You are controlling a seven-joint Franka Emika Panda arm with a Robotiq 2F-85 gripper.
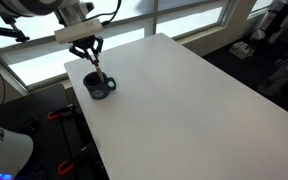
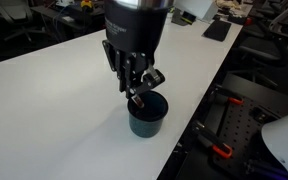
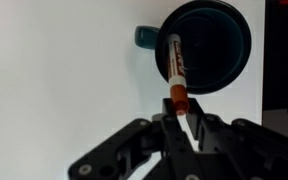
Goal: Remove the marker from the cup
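The marker's lower end is still inside the cup, so next I will raise my gripper, carry the marker (image 1: 100, 72) past the cup's handle, lower to bare tabletop and release it.
The dark blue-grey cup (image 1: 99, 86) stands near one edge of the white table (image 1: 184, 100); it also shows in the other exterior view (image 2: 148, 115) and from above in the wrist view (image 3: 206, 45), handle to the left. The marker (image 3: 176, 70) leans out of the cup, its reddish-orange end (image 3: 179, 97) toward the gripper. My gripper (image 3: 180, 122) is directly above the cup, shut on the marker's reddish-orange end. In both exterior views the gripper (image 1: 88, 52) (image 2: 136, 92) hangs over the cup, and the marker (image 1: 100, 72) slants from its fingers into the cup.
The table edge (image 3: 261, 90) runs close beside the cup, with dark floor beyond. Windows stand behind the table in an exterior view (image 1: 184, 20). Black equipment with orange parts (image 2: 224, 150) sits below the table edge near the cup.
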